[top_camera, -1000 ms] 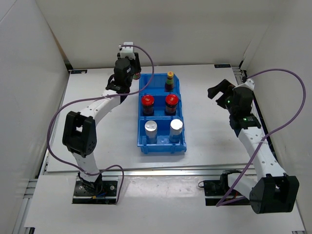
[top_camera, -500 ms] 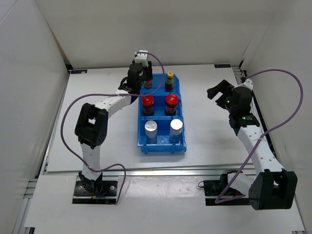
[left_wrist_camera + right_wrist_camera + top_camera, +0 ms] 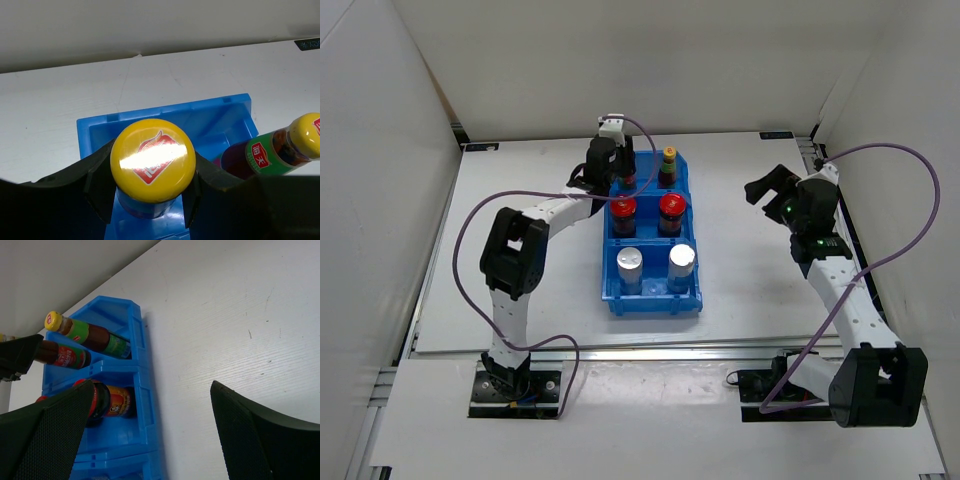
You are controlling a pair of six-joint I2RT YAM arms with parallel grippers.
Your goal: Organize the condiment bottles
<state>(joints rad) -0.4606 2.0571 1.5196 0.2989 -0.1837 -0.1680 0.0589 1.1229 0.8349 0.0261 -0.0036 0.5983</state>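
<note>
The slim dark bottle will next go slightly down in my left gripper onto the bottom of the far section beside the second bottle, and I will let it go there, because that side of the section is free.
My left gripper is shut on a slim dark bottle with a yellow cap and holds it upright in the far compartment of the blue bin, at its left side. The second yellow-capped bottle stands to its right in the same compartment and also shows in the left wrist view. Two red-lidded jars stand in the middle compartment. Two silver cylinders stand in the near one. My right gripper is open and empty, above the table right of the bin.
White walls enclose the table at the back and both sides. The right wrist view shows the bin's right wall, both bottles and one jar, with bare white table to the right.
My left gripper has carried the yellow-capped bottle to the right, from beside the bin's far left corner into the far compartment. The right arm has shifted only slightly, mostly at its elbow.
</note>
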